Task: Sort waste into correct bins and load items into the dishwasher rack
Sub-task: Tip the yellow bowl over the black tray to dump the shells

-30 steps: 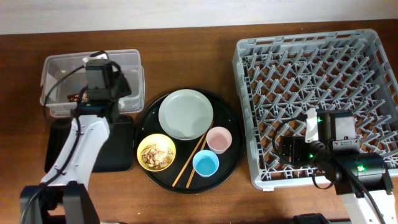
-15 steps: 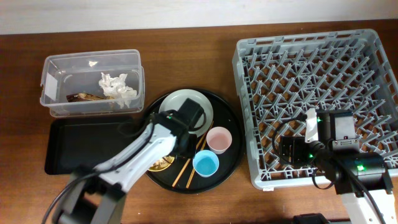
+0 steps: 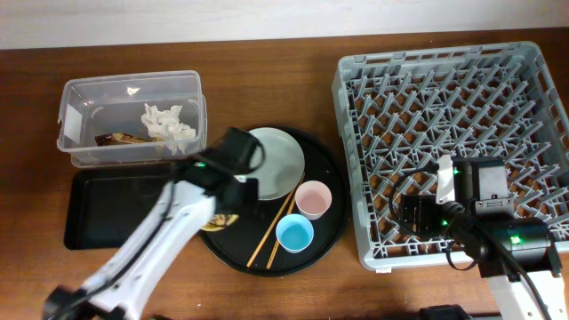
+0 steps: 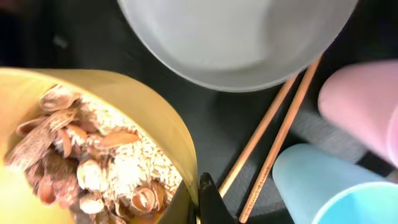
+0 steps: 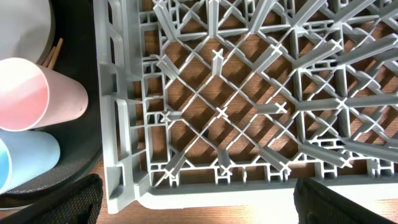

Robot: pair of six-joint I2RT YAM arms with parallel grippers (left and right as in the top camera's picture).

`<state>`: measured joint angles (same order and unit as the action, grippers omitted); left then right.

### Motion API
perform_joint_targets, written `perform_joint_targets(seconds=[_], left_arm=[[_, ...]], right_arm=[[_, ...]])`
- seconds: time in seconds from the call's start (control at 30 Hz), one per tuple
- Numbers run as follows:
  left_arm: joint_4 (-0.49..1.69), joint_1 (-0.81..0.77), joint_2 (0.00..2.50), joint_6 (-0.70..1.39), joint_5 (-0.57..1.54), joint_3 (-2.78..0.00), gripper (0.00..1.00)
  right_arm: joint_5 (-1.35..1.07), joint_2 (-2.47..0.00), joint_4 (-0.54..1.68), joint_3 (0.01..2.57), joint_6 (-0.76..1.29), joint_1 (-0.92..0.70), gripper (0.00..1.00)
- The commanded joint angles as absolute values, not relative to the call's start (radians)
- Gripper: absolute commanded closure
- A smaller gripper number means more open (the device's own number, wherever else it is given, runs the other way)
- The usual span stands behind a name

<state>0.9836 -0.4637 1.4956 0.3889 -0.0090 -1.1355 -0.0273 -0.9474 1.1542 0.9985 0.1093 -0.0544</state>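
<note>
Outward of my left gripper lies the grey-green plate point(image 3: 276, 160): since scraps fill the bowl point(image 3: 213, 223), I need to tip it over the shallow black tray, then release it on the plate.
My left gripper point(image 4: 196, 202) is shut on the rim of the small yellow bowl point(image 4: 134, 93), one finger inside and one outside; the bowl holds brownish food scraps point(image 4: 93, 168). In the overhead view the left gripper point(image 3: 228, 189) covers most of the bowl point(image 3: 213, 223). The grey-green plate point(image 3: 276, 160), pink cup point(image 3: 313, 199), blue cup point(image 3: 293, 234) and chopsticks point(image 3: 277, 227) lie on the round black tray point(image 3: 329, 169). The clear tub point(image 3: 84, 98) holds white tissues point(image 3: 169, 124) and a brown wrapper point(image 3: 118, 139). My right gripper point(image 3: 416, 218) is open and empty over the dishwasher rack point(image 3: 444, 107).
The shallow black tray point(image 3: 107, 209) lies in front of the clear tub, left of the round tray. The rack's front left corner point(image 5: 118, 186) is below my right gripper point(image 5: 199, 214), with the pink cup point(image 5: 31, 93) and blue cup point(image 5: 25, 162) just left of it.
My left arm has swung from the clear tub to the round tray and closed on the yellow bowl's rim. The tissues and wrapper stay in the tub. The right arm has not moved.
</note>
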Motion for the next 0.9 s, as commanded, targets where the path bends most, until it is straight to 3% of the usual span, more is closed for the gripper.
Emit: perform_joint_targets(seconds=[0.0,0.07,0.13,0.23,0.3,0.47,0.6,0.7,0.8,0.87], left_arm=[[0.989,-0.258,1.398,0.121,0.21,-1.156,1.0],[0.989,-0.081,1.398,-0.041,0.431,-1.142,1.0],[0.971,0.192,1.399,-0.229,0.756,-1.081,1.0],[0.97,0.439,1.425,-0.362,1.057,-0.977,1.0],[0.97,0.567,1.526,-0.373,1.219,-0.939,1.0],[0.971,0.656,1.757,-0.368,1.574,-0.939,1.0],[0.971,0.72,1.768,-0.083,1.574,-0.939,1.0],[0.971,0.74,1.768,-0.08,1.574,-0.939,1.0],[0.97,0.741,1.768,-0.205,1.574,-0.939,1.0],[0.94,0.741,1.768,-0.267,1.407,-0.939,1.0]], right_arm=[[-0.034,-0.944,1.157,1.016,0.117,-0.059,0.01],[-0.034,-0.944,1.157,1.016,0.117,-0.059,0.01],[-0.034,-0.944,1.157,1.016,0.117,-0.059,0.01],[-0.034,-0.944,1.157,1.016,0.117,-0.059,0.01],[-0.034,-0.944,1.157,1.016,0.117,-0.059,0.01],[-0.034,-0.944,1.157,1.016,0.117,-0.059,0.01],[-0.034,-0.944,1.156,1.016,0.117,-0.059,0.01],[-0.034,-0.944,1.156,1.016,0.117,-0.059,0.01],[-0.034,-0.944,1.156,1.016,0.117,-0.059,0.01],[-0.034,-0.944,1.157,1.016,0.117,-0.059,0.01]])
